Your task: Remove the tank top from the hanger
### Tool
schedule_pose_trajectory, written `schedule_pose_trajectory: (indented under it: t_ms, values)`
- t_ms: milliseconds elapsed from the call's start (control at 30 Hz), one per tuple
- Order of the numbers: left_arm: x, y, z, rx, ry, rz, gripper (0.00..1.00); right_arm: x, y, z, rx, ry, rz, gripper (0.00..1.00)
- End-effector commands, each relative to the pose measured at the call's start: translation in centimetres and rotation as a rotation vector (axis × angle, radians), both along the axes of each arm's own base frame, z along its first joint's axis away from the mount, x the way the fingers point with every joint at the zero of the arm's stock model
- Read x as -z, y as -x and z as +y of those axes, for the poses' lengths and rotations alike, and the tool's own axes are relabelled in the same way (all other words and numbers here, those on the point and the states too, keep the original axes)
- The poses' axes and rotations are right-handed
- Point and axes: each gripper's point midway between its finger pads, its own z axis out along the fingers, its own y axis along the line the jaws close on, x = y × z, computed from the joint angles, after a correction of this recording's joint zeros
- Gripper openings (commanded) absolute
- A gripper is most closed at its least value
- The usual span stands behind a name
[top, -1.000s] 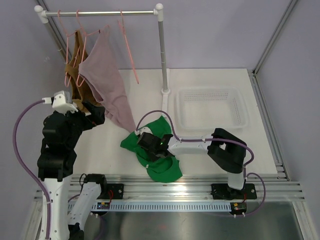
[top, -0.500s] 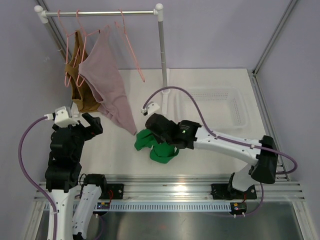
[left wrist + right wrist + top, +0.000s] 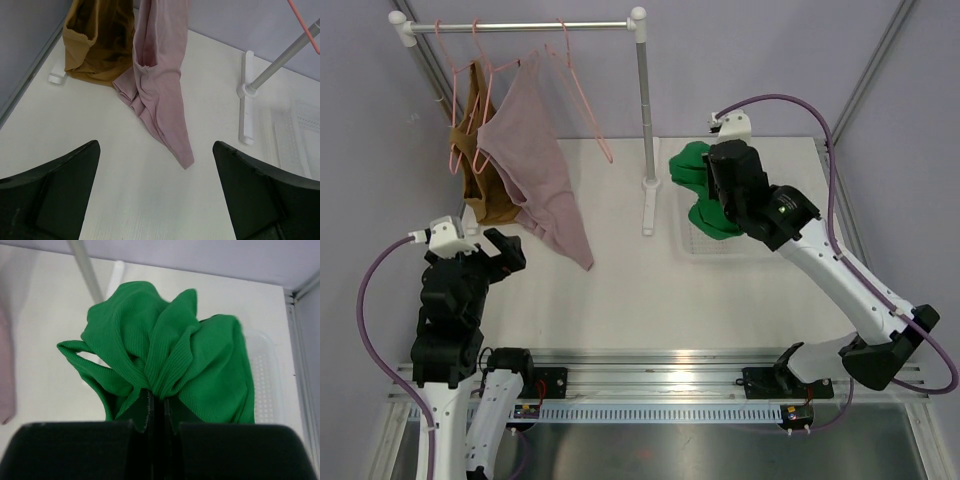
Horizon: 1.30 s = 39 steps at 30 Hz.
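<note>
I will next lower my right gripper toward the middle of the white basket below it and let go, because the green tank top hangs over one end of the basket.
A green tank top [image 3: 698, 185] hangs bunched from my right gripper [image 3: 712, 185], which is shut on it and holds it in the air over the left end of the white basket [image 3: 790, 215]; the right wrist view shows the cloth [image 3: 170, 355] pinched between the jaws. A pink tank top [image 3: 535, 160] and a brown one [image 3: 480, 150] still hang on pink hangers [image 3: 575, 80] on the rail. My left gripper [image 3: 505, 250] is open and empty, high over the table to the left of the pink top's [image 3: 160, 85] hanging tip.
The white rail [image 3: 520, 27] rests on an upright pole [image 3: 646, 110] with a foot on the table [image 3: 650, 205]. An empty pink hanger [image 3: 590, 120] hangs at the rail's right part. A metal frame rail [image 3: 670, 365] runs along the near edge.
My right arm lifted the green tank top off the table's front middle and carried it back and right, up over the basket. My left gripper drew back from the pink top.
</note>
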Motion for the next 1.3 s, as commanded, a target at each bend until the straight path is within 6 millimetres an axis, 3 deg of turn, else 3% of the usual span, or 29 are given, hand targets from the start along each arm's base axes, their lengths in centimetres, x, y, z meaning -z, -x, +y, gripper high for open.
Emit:
schedule_pose_trajectory:
  t_ms: [0, 67, 200, 433, 467, 567, 633, 667, 700, 733, 767, 800, 833, 867, 933, 967, 1000, 1033, 1067, 1100, 1133, 1167, 1200, 1233, 1267]
  values:
    - [-1.6, -0.2, 0.3, -0.012, -0.017, -0.072, 0.99, 1.9, -2.3, -3.2, 0.074, 0.037, 0.013, 0.0]
    - [-1.6, -0.2, 0.4, -0.017, -0.018, -0.076, 0.99, 4.7, -4.0, -5.1, 0.112, 0.076, 0.08, 0.0]
    - [-1.6, -0.2, 0.4, -0.017, -0.018, -0.074, 0.99, 9.4, -6.9, -6.6, 0.125, 0.184, 0.136, 0.0]
    - [-1.3, -0.5, 0.4, -0.015, -0.018, -0.059, 0.99, 17.3, -11.2, -8.8, 0.142, 0.093, 0.308, 0.0]
    - [-1.3, -0.5, 0.3, -0.014, -0.016, -0.056, 0.99, 19.3, -11.8, -8.5, 0.136, 0.098, 0.353, 0.0]
    - [-1.4, -0.6, 0.1, 0.001, -0.013, -0.053, 0.99, 23.5, -11.6, -8.3, 0.133, 0.12, 0.459, 0.0]
    - [-2.2, -0.8, -0.4, 0.028, -0.006, -0.05, 0.99, 24.6, -11.1, -8.2, 0.143, 0.104, 0.494, 0.13]
    - [-2.3, -0.6, -0.5, 0.03, -0.002, -0.032, 0.99, 24.6, -10.6, -8.4, 0.152, 0.098, 0.491, 0.41]
    - [-2.6, -0.9, -0.6, 0.032, 0.003, -0.018, 0.99, 24.2, -10.5, -8.4, 0.161, 0.083, 0.479, 0.51]
    - [-4.4, -0.7, -0.8, 0.04, 0.013, -0.046, 0.99, 23.8, -10.2, -8.7, 0.175, 0.08, 0.471, 0.59]
    - [-5.0, -0.5, -0.8, 0.042, 0.017, -0.033, 0.99, 22.1, -10.0, -8.8, 0.18, 0.064, 0.438, 0.65]
    - [-5.7, -0.7, -0.9, 0.046, 0.019, -0.025, 0.99, 21.0, -9.8, -8.9, 0.187, 0.051, 0.419, 0.84]
    - [-7.9, -1.1, -1.2, 0.062, 0.018, -0.04, 0.99, 20.1, -9.4, -9.2, 0.197, 0.048, 0.41, 0.99]
    - [-8.5, -1.5, -1.3, 0.067, 0.016, -0.028, 0.99, 17.3, -9.2, -9.6, 0.211, 0.031, 0.354, 1.0]
    - [-10.0, -1.9, -1.3, 0.077, 0.002, -0.002, 0.99, 15.2, -8.2, -9.9, 0.211, 0.018, 0.327, 1.0]
    - [-11.3, -2.9, -1.3, 0.078, -0.005, 0.023, 0.99, 12.6, -7.4, -10.2, 0.216, -0.009, 0.273, 0.99]
    - [-12.5, -3.2, -1.3, 0.081, -0.016, 0.016, 0.99, 11.7, -6.8, -10.3, 0.221, -0.029, 0.253, 1.0]
    - [-12.3, -4.8, -1.3, 0.087, -0.034, 0.055, 0.99, 9.7, -5.6, -10.6, 0.215, -0.067, 0.206, 0.99]
    - [-14.6, -4.9, -1.2, 0.088, -0.045, 0.013, 0.99, 8.8, -5.0, -10.4, 0.205, -0.106, 0.183, 1.0]
    - [-15.1, -5.8, -1.1, 0.079, -0.048, 0.019, 0.99, 7.9, -4.4, -10.1, 0.189, -0.144, 0.16, 0.99]
    - [-15.6, -6.6, -1.0, 0.073, -0.055, 0.026, 0.99, 8.1, -3.5, -8.6, 0.104, -0.201, 0.172, 0.99]
    - [-14.9, -8.7, -1.0, 0.075, -0.058, 0.076, 0.99, 6.1, -2.1, -7.8, 0.037, -0.257, 0.121, 0.99]
    - [-17.0, -9.1, -1.0, 0.075, -0.061, 0.036, 0.99, 5.4, -1.2, -6.5, -0.043, -0.306, 0.108, 0.99]
    - [-17.6, -9.9, -1.1, 0.084, -0.073, 0.033, 0.99, 5.5, 0.2, -3.8, -0.198, -0.375, 0.122, 1.0]
    - [-17.8, -11.0, -1.2, 0.092, -0.082, 0.038, 0.99, 3.8, 1.8, -3.0, -0.274, -0.424, 0.078, 0.99]
